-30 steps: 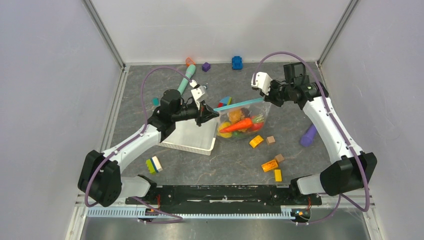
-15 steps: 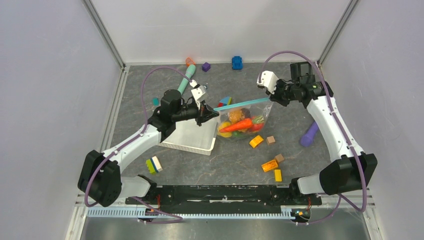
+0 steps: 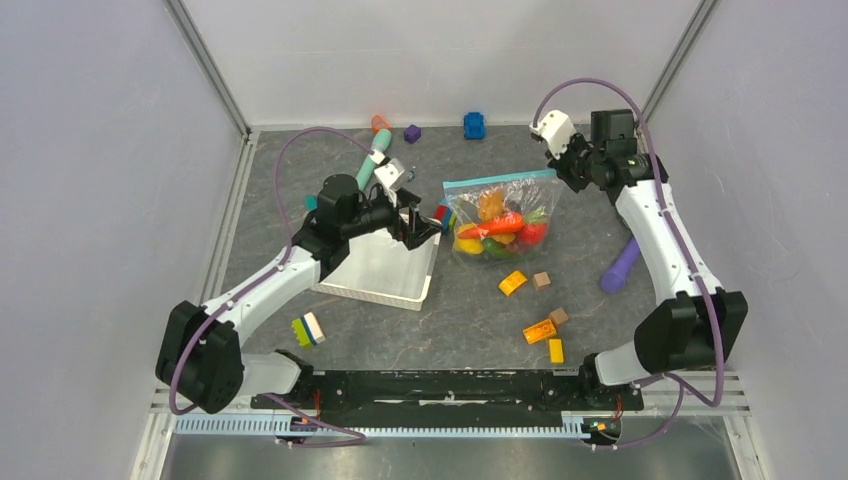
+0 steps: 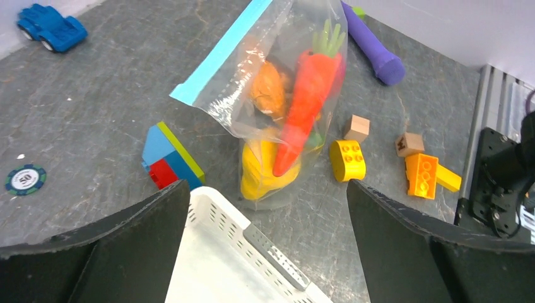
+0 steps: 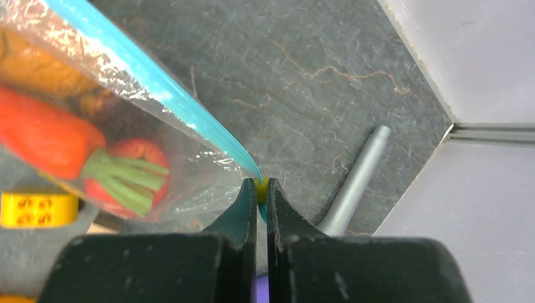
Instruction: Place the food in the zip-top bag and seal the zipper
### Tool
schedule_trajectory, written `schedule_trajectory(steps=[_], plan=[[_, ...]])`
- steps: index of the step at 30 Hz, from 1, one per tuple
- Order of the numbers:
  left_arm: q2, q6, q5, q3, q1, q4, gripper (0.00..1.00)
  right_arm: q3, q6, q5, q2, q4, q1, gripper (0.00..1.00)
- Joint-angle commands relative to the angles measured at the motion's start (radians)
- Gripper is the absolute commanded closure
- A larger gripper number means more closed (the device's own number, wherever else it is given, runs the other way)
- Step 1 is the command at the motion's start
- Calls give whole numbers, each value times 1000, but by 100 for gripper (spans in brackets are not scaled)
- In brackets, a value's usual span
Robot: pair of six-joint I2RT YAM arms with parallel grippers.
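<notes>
The yellow slider sits at the zipper's end, so my right gripper should move outward next, toward the right in the top view, and down near the bag's side.
The clear zip-top bag (image 3: 500, 215) stands on the mat right of centre, its bottom resting on the table. Inside is the food: an orange carrot (image 4: 309, 95), a yellow piece (image 4: 262, 170) and a red piece (image 5: 135, 164). The light-blue zipper (image 3: 500, 179) runs along the bag's top edge. My right gripper (image 3: 560, 170) is shut on the zipper's right end, a small yellow tab pinched between its fingertips (image 5: 261, 187). My left gripper (image 3: 420, 225) stands open over the basket's far corner, left of the bag and apart from it (image 4: 266, 189).
A white mesh basket (image 3: 385, 270) lies under my left gripper. A blue, red and green block (image 4: 170, 158) sits left of the bag. Yellow, orange and wooden blocks (image 3: 540, 330) lie in front. A purple toy (image 3: 618, 270), a teal marker toy (image 3: 372, 160) and a blue car (image 3: 474, 125) are around.
My left gripper opened and let go of the bag's left end. My right gripper drew back and to the right with the zipper end, and the bag shifted right with it.
</notes>
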Motion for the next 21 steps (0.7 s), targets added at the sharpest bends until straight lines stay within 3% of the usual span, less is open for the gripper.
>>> schedule_trajectory(steps=[1,6,10,16,21], plan=[[-38,-67,-126,41,3,46,0,81,248,158,86,172,-4,100],[-89,-113,-309,29,3,0,0,238,466,366,264,149,-47,100],[-136,-120,-421,1,2,-14,0,296,558,355,343,170,-141,100],[-174,-140,-592,-3,2,-84,0,206,554,355,371,390,-239,100],[-192,-182,-716,8,3,-153,0,212,521,374,435,447,-281,100]])
